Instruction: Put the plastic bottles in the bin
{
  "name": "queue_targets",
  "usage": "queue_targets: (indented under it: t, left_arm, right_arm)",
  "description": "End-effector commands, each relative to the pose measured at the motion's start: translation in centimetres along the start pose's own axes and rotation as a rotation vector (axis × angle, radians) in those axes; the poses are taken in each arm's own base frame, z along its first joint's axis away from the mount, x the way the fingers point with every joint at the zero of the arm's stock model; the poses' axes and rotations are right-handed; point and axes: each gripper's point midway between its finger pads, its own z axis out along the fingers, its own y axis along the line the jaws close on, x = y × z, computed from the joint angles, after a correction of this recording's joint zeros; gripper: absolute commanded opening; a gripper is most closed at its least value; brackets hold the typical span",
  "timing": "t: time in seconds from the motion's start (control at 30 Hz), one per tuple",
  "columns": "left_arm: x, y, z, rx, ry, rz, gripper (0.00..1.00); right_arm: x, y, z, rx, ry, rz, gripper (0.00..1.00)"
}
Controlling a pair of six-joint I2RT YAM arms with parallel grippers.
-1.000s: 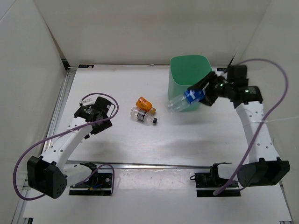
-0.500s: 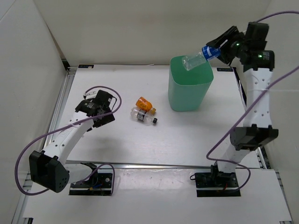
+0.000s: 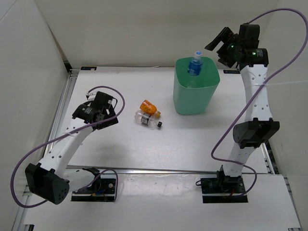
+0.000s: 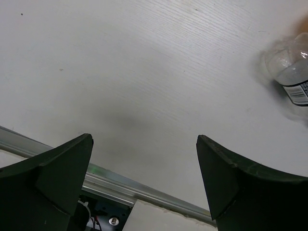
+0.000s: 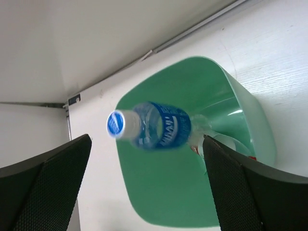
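My open left gripper lowers to the right in the top view next and tilts onto that end, since the black-capped bottle's bottom end [image 3: 138, 116] [image 4: 283, 60] faces it.
The mint-green bin [image 3: 195, 98] stands at the back right of the table. A clear bottle with a blue label [image 3: 194, 67] is in mid-air in the bin's mouth, cap up and free of any grip. My right gripper [image 3: 220, 43] hangs open above and to the right of it. In the right wrist view the blue-label bottle [image 5: 154, 126] falls between the open right gripper [image 5: 147, 144] and the bin [image 5: 168, 202], where another clear bottle [image 5: 226, 144] lies. A squat orange bottle [image 3: 149, 107] and a clear black-capped bottle [image 3: 147, 120] lie mid-table. My left gripper [image 3: 107, 114] is open left of them.
White walls close in the table at the back and on both sides. An aluminium rail [image 3: 159, 169] runs along the near edge. In the left wrist view the open left gripper [image 4: 144, 144] hovers over bare table, with the clear bottle [image 4: 291, 72] at the right edge.
My right arm lifted the blue-label bottle from beside the bin to above it and opened. The bottle now drops into the bin. The left arm shifted slightly.
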Motion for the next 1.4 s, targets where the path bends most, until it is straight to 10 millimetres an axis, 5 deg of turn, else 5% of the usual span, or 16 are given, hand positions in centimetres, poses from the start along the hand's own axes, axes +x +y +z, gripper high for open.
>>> queue_targets:
  t: [0.0, 0.2, 0.33, 0.4, 0.6, 0.77, 0.9, 1.03, 1.2, 1.37]
  left_arm:
    - [-0.6, -0.9, -0.7, 0.063, -0.028, -0.001, 1.00]
    - [-5.0, -3.0, -2.4, 0.192, -0.058, -0.225, 1.00]
    - [-8.1, -8.2, -2.2, 0.376, 0.051, -0.368, 1.00]
    - [-8.5, -10.2, -0.3, 0.449, 0.150, -0.472, 1.00]
    - [-5.2, -15.8, 4.9, 0.541, 0.540, -0.702, 0.99]
    - [-6.4, -20.5, 6.2, 0.542, 0.549, -0.667, 1.00]
    - [-5.2, -22.8, 8.2, 0.492, 0.581, -0.671, 1.00]
    - [-4.1, -23.2, 9.1, 0.455, 0.582, -0.655, 1.00]
    - [-0.4, -20.7, 10.7, 0.336, 0.590, -0.617, 0.97]
    - [1.1, -18.6, 10.9, 0.252, 0.561, -0.574, 0.93]
  right_arm:
    - [-2.8, 2.0, -5.2, -0.029, -0.155, -0.033, 1.00]
    - [0.9, 1.5, -9.7, -0.058, -0.109, -0.022, 1.00]
    - [5.4, -0.4, -11.8, -0.041, -0.010, 0.027, 1.00]
    - [7.9, -2.2, -12.1, -0.004, 0.035, 0.053, 1.00]
    - [10.4, -3.8, -13.4, 0.007, 0.089, 0.081, 1.00]
    - [11.2, -4.3, -14.4, 0.020, 0.115, 0.074, 1.00]
    - [11.8, -4.3, -15.1, 0.027, 0.138, 0.080, 1.00]
    - [13.0, -4.8, -15.3, 0.039, 0.189, 0.095, 1.00]
    - [14.0, -5.5, -15.4, 0.054, 0.210, 0.091, 1.00]
    - [14.2, -6.0, -15.1, 0.072, 0.220, 0.084, 1.00]
